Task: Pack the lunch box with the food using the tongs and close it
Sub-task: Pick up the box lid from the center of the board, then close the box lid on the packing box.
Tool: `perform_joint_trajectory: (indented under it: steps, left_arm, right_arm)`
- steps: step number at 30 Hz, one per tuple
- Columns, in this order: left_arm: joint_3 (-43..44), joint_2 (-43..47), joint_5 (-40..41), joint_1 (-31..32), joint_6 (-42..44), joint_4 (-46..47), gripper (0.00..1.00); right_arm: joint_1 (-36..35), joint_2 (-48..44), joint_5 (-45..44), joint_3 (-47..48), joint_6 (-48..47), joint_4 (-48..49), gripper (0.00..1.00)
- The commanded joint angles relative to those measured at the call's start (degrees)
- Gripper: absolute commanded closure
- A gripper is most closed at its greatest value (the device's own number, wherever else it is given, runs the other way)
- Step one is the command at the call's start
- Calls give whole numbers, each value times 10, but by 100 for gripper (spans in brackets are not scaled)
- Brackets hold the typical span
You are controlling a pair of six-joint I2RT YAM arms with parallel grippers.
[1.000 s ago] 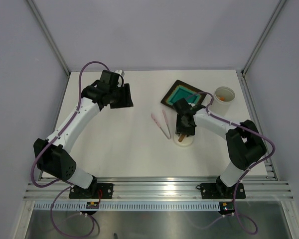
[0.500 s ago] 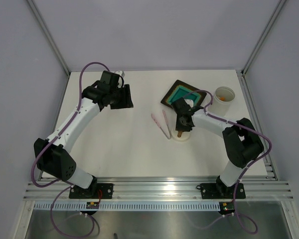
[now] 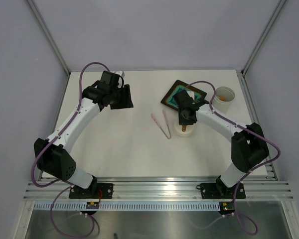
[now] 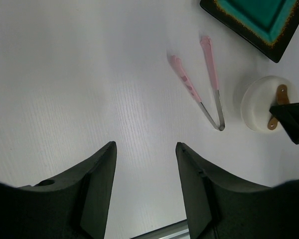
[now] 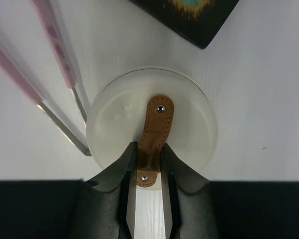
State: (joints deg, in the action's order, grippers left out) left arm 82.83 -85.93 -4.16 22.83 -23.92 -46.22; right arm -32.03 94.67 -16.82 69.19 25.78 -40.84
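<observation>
I should lift the lid over the tub's opening [image 3: 224, 94], lower it and let go, as the opening is outward of my right gripper, to the right in the top view.
The lunch box [image 3: 224, 94], a white round tub, stands open at the far right with orange food [image 3: 223, 98] inside. Its flat white lid [image 5: 189, 124] is by the middle of the table, and my right gripper [image 5: 149, 149] is shut on the lid's brown handle [image 5: 158, 122]. From above, the lid [image 3: 185, 131] sits just below the right gripper [image 3: 185, 119]. The pink tongs [image 3: 162, 124] lie on the table left of the lid, with their joined end [image 5: 82, 147] beside its rim. My left gripper [image 3: 123, 97] hangs open and holds nothing at the far left.
A black square tray with a teal centre [image 3: 182, 94] lies just beyond the lid, left of the tub; the left wrist view shows the tray's corner [image 4: 259, 20]. White walls and metal posts frame the table.
My right gripper closed on the lid's handle and carried the lid a little toward the far side, nearer the tray. The left arm has not moved.
</observation>
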Motion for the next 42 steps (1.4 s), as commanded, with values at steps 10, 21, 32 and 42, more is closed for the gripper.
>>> perform_joint_trajectory:
  steps: [10,21,32,42]
  left_arm:
    - [6,28,-3,-1,12,15,46]
    - [-1,31,-6,-1,11,16,46]
    - [-1,27,-1,-1,12,13,46]
    - [-2,23,0,-1,12,13,46]
  right_arm:
    - [185,-47,17,284,-91,-136,100]
    - [316,97,57,463,-94,-209,100]
    - [369,176,89,531,-104,-238,100]
    - [374,202,110,533,-100,-248,100]
